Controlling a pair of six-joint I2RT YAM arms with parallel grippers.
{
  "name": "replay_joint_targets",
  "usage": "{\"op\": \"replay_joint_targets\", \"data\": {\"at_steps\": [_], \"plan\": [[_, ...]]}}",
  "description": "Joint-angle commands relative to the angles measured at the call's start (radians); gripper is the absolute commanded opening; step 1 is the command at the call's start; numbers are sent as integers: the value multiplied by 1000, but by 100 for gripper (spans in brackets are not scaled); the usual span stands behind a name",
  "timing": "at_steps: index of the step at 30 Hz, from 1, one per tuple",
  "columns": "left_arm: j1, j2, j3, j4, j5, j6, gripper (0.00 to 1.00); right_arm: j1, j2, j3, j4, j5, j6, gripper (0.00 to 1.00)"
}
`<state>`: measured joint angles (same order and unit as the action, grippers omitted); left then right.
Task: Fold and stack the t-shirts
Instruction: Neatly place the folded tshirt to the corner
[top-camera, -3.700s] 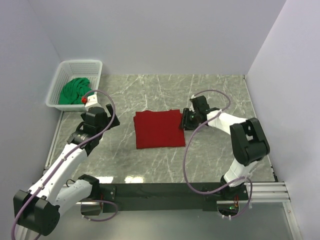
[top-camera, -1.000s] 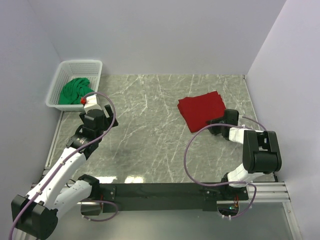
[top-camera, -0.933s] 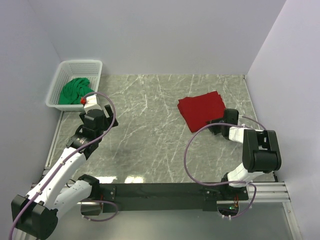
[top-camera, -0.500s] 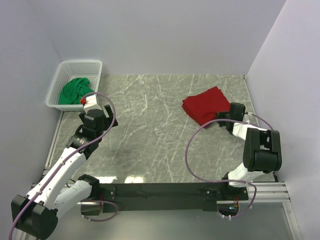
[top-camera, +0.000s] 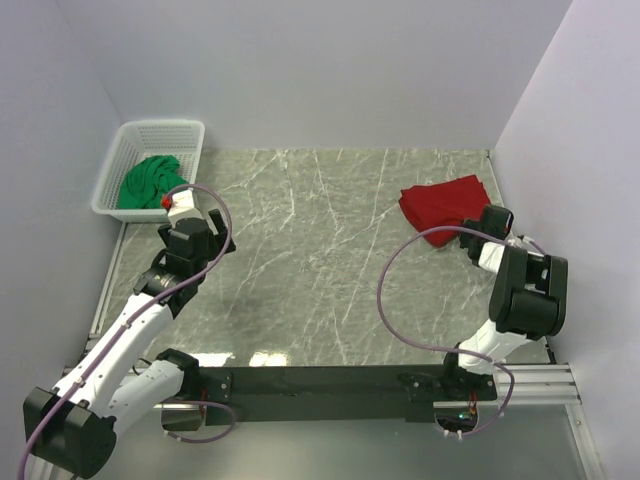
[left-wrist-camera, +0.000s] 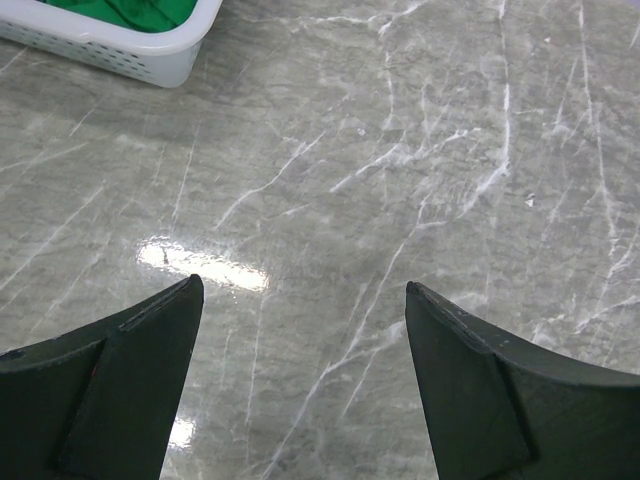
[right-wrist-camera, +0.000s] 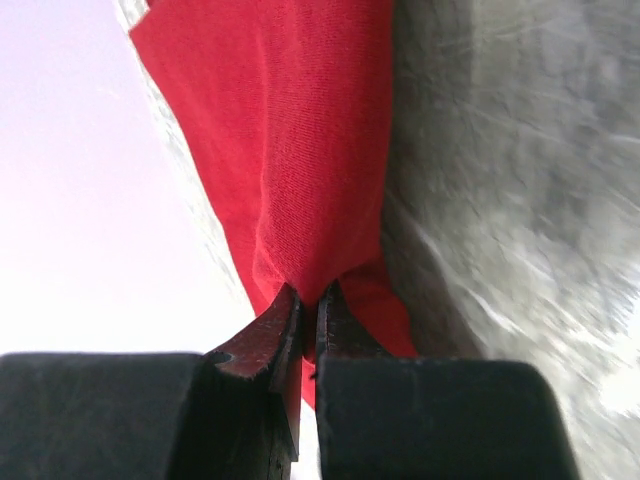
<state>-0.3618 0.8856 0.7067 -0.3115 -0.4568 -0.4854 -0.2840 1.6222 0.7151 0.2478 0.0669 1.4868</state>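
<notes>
The red t-shirt (top-camera: 443, 207) still has bare marble between it and the back wall. My right gripper needs to move outward toward the far table corner (top-camera: 479, 163) next and release the red t-shirt.
The folded deep red t-shirt (top-camera: 443, 207) lies at the far right of the marble table, close to the right wall. My right gripper (top-camera: 474, 236) is shut on its near edge; in the right wrist view the red t-shirt (right-wrist-camera: 300, 130) is pinched between the fingertips (right-wrist-camera: 290, 310). The bright green t-shirt (top-camera: 150, 181) lies crumpled in the white lattice basket (top-camera: 132, 136) at the far left. My left gripper (top-camera: 200, 232) hangs open and empty over bare table near the basket; the left wrist view shows its two fingers (left-wrist-camera: 470, 350) spread wide.
The basket's corner (left-wrist-camera: 150, 60) shows at the top left of the left wrist view. The right wall (top-camera: 570, 150) stands just beyond the red t-shirt. The table's marble top (top-camera: 310, 260) spans the middle. Arm cables loop above both arms.
My right gripper has dragged the red t-shirt from the table's centre to the far right and back towards the wall. The left arm has barely moved.
</notes>
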Motion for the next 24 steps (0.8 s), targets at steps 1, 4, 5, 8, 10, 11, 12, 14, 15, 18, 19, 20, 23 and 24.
{"op": "replay_joint_targets", "data": {"at_steps": [1, 4, 5, 8, 10, 11, 12, 14, 15, 18, 19, 20, 23, 24], "plan": [[-5, 16, -1, 26, -28, 19, 87, 15, 53, 63, 110, 51, 87, 0], [-5, 30, -1, 28, -34, 19, 87, 51, 117, 113, 134, 59, 107, 0], [-5, 33, -1, 25, -37, 21, 87, 60, 136, 148, 140, 57, 110, 0], [-5, 44, 0, 22, -43, 21, 87, 95, 206, 208, 166, 59, 141, 0], [-3, 53, 2, 22, -46, 21, 87, 108, 263, 248, 176, 56, 148, 0], [-3, 55, 2, 20, -48, 21, 87, 111, 283, 276, 160, 47, 145, 0], [-3, 59, 4, 20, -49, 22, 87, 112, 303, 326, 154, 42, 138, 0], [-3, 65, 2, 20, -48, 22, 87, 114, 353, 381, 142, 40, 144, 0], [-3, 69, 2, 20, -46, 21, 87, 112, 364, 395, 142, 42, 144, 0], [-2, 76, 5, 18, -46, 21, 87, 111, 406, 467, 128, 45, 121, 0], [0, 78, 5, 17, -48, 22, 87, 109, 428, 498, 107, 42, 101, 0], [-2, 79, 4, 18, -48, 22, 87, 105, 441, 535, 44, 36, 77, 0], [-2, 84, 4, 17, -49, 22, 87, 95, 487, 696, -34, 25, -26, 0], [-2, 85, 4, 17, -48, 22, 87, 89, 495, 717, -54, 24, -57, 0]]}}
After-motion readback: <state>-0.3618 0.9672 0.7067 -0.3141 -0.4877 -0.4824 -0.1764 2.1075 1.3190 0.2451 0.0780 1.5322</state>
